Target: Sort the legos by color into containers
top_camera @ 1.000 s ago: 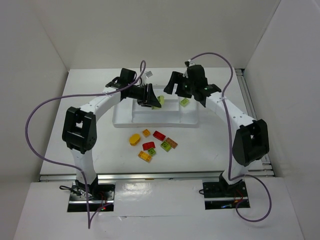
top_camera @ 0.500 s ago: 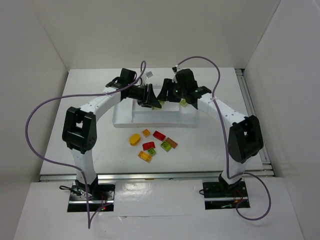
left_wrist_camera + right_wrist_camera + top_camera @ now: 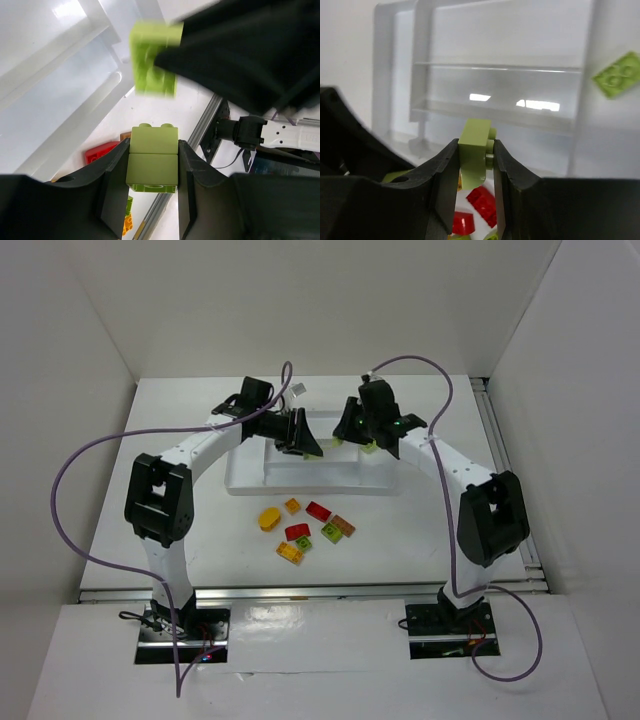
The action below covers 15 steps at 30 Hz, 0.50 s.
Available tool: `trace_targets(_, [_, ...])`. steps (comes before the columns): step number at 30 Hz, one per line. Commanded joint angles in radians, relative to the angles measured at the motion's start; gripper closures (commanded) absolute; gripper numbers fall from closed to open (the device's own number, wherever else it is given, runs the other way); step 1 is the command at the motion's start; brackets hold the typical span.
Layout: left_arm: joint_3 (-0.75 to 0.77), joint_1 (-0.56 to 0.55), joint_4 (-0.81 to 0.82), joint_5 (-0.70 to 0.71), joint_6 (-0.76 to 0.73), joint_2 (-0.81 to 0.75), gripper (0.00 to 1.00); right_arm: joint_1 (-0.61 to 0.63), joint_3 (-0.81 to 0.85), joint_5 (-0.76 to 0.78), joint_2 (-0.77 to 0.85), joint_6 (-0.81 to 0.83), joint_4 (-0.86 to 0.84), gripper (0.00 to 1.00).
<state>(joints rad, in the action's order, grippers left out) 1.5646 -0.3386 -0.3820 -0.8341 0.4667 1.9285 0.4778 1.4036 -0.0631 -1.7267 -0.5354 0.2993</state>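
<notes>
My right gripper goes to the right in the top view over the section of the tray with the flat green brick [image 3: 376, 464] next and releases there, since the colors match.
Over the white tray [image 3: 300, 480] my two grippers meet tip to tip. My left gripper [image 3: 312, 445] [image 3: 153, 150] is shut on a pale green brick [image 3: 152, 162], studs pointing away from the camera. My right gripper [image 3: 345, 430] [image 3: 475, 150] is shut on a second pale green brick [image 3: 476, 132], which the left wrist view shows as the brick [image 3: 150, 60] just beyond the left one, apart from it. A flat pale green brick [image 3: 617, 75] [image 3: 369, 445] lies in a tray compartment. Loose legos lie in front of the tray: a yellow oval [image 3: 269, 518], red bricks [image 3: 318, 510], a brown one [image 3: 343, 526].
The loose pile also holds an orange brick [image 3: 292, 505], a bright green one [image 3: 330, 532] and a yellow one [image 3: 290, 551]. White walls close in the table on three sides. A metal rail [image 3: 500, 470] runs along the right edge. Purple cables [image 3: 90, 460] loop off both arms.
My right gripper has moved down over the tray and closed from open onto a pale green brick. The left arm has held still with its brick.
</notes>
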Motion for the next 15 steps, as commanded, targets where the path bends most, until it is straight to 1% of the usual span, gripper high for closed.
trace_targets(1, [0.023,-0.005,0.009,-0.025,-0.03,-0.025,1.0,-0.059,-0.038,0.149,0.071,-0.052,-0.018,0.89])
trace_targets(4, [0.023,0.007,0.0,-0.025,-0.03,-0.025,1.0,-0.096,-0.048,0.222,0.062,-0.061,-0.005,0.89])
trace_targets(5, [0.023,0.018,0.0,-0.025,-0.03,-0.025,1.0,-0.096,-0.048,0.223,0.062,-0.061,-0.005,0.89])
trace_targets(9, [0.023,0.018,0.0,0.018,-0.005,-0.043,1.0,-0.116,0.027,0.336,-0.054,-0.032,0.038,0.89])
trace_targets(11, [0.023,0.018,-0.009,0.056,0.006,-0.052,1.0,-0.125,0.087,0.356,-0.105,-0.009,0.047,0.88])
trace_targets(15, [0.032,0.018,-0.028,0.078,0.006,-0.063,1.0,-0.145,0.178,0.376,-0.218,0.0,0.057,0.85])
